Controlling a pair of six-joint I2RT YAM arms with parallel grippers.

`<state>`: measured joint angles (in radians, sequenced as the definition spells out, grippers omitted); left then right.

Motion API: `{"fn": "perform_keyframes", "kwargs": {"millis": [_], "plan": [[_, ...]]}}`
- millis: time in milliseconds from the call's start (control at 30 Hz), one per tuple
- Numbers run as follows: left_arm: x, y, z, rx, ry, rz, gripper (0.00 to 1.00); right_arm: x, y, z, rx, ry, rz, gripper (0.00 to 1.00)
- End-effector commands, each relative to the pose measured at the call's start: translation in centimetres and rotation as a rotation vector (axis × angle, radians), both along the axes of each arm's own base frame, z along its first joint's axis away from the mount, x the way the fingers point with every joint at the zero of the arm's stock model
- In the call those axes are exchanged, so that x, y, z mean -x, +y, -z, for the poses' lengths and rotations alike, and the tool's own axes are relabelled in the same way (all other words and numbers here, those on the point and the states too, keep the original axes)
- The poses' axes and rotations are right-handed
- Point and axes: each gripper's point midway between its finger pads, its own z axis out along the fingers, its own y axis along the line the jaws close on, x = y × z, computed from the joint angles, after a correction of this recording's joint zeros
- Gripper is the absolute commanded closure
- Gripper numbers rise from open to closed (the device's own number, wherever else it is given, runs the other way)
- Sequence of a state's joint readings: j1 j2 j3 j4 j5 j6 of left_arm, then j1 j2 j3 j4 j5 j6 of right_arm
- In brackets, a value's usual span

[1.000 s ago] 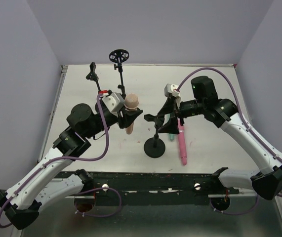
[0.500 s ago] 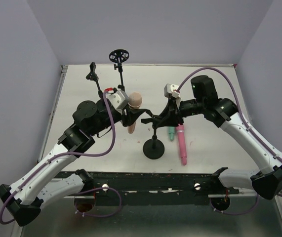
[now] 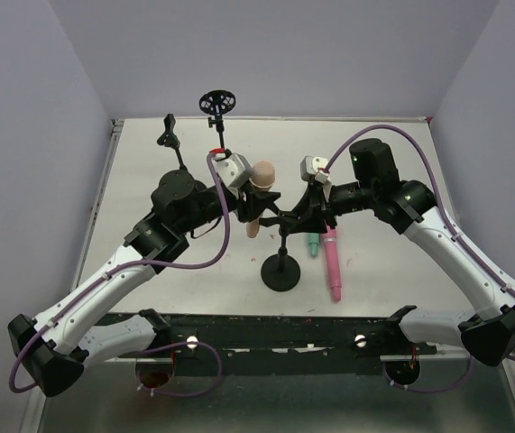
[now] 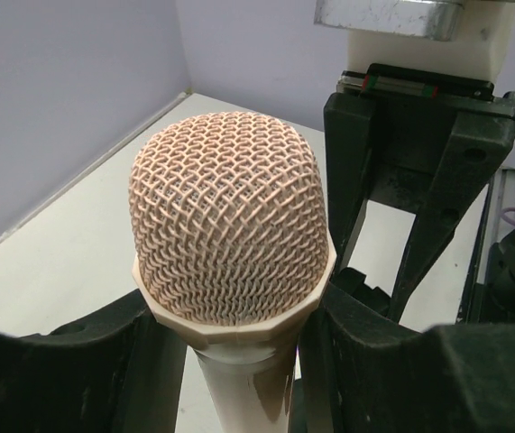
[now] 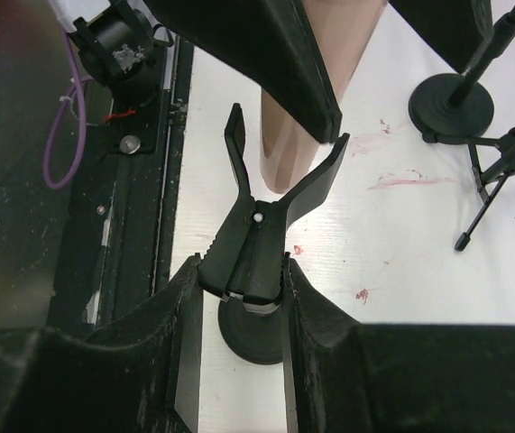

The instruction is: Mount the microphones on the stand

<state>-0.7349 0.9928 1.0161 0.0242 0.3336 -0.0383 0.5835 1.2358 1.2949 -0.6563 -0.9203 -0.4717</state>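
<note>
I will next move the microphone in my left gripper to the right in the top view, between the spread prongs of the clip, to release it there, because the V of the prongs faces the microphone.
My left gripper (image 3: 255, 204) is shut on the peach-beige microphone (image 3: 262, 172), holding it upright just below its mesh head (image 4: 230, 225). Its lower end (image 5: 282, 167) hangs at the mouth of the black clip (image 5: 257, 230) on top of the stand (image 3: 281, 271). My right gripper (image 5: 242, 298) is shut on the rear handles of that clip, whose prongs are spread in a V. The pink microphone (image 3: 332, 262) and the teal-green microphone (image 3: 312, 244) lie side by side on the table, right of the stand's base.
Two more black stands rise at the back left: one small tripod with a round ring mount (image 3: 218, 101), one round-based stand with a clip (image 3: 168, 132). Their feet (image 5: 451, 108) lie beyond the clip. The white table (image 3: 392, 171) ends at a dark rail (image 3: 266, 327) by the arm bases.
My left arm has carried the peach-beige microphone to the right, up to the stand's clip. My right gripper has closed on the clip's handles.
</note>
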Motion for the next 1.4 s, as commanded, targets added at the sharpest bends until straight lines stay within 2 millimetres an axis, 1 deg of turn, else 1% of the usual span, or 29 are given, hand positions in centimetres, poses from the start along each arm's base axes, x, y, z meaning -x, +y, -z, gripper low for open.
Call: {"fn": "perform_keyframes", "kwargs": {"millis": [0, 167, 400, 500, 633, 800, 967, 1100, 1133, 1267, 1367], "plan": [[1.3, -1.8, -2.9, 0.102, -0.025, 0.121, 1.0, 0.6, -0.1, -0.1, -0.002, 0.002, -0.011, 0.89], [1.2, -2.7, -2.0, 0.127, 0.014, 0.151, 1.0, 0.8, -0.1, -0.1, -0.008, 0.004, -0.018, 0.89], [0.9, -2.9, 0.1, 0.107, 0.045, 0.138, 1.0, 0.9, 0.0, -0.1, -0.015, 0.014, -0.025, 0.89], [0.7, -3.0, 1.5, 0.088, 0.062, 0.133, 1.0, 1.1, 0.0, -0.2, -0.025, 0.022, -0.033, 0.89], [0.6, -3.4, 2.4, 0.091, 0.087, 0.144, 1.0, 1.2, 0.1, 0.0, -0.032, 0.038, -0.042, 0.89], [0.6, -3.6, 1.7, 0.123, 0.083, 0.151, 1.0, 1.2, 0.0, 0.2, -0.039, 0.051, -0.044, 0.89], [1.0, -3.6, 1.5, 0.148, 0.092, 0.167, 1.0, 1.2, 0.0, 0.3, -0.043, 0.055, -0.045, 0.88], [1.5, -3.1, 1.1, 0.19, 0.082, 0.164, 1.0, 1.3, -0.2, 0.1, -0.056, 0.063, -0.048, 0.88], [1.5, -3.0, 1.2, 0.198, 0.078, 0.155, 1.0, 1.4, -0.3, 0.1, -0.058, 0.064, -0.051, 0.88], [1.6, -2.3, 0.6, 0.247, 0.052, 0.129, 1.0, 1.6, -0.4, 0.3, -0.06, 0.073, -0.054, 0.88], [1.4, -2.1, 0.3, 0.273, 0.046, 0.12, 1.0, 1.6, -0.4, 0.2, -0.066, 0.077, -0.058, 0.87]]}}
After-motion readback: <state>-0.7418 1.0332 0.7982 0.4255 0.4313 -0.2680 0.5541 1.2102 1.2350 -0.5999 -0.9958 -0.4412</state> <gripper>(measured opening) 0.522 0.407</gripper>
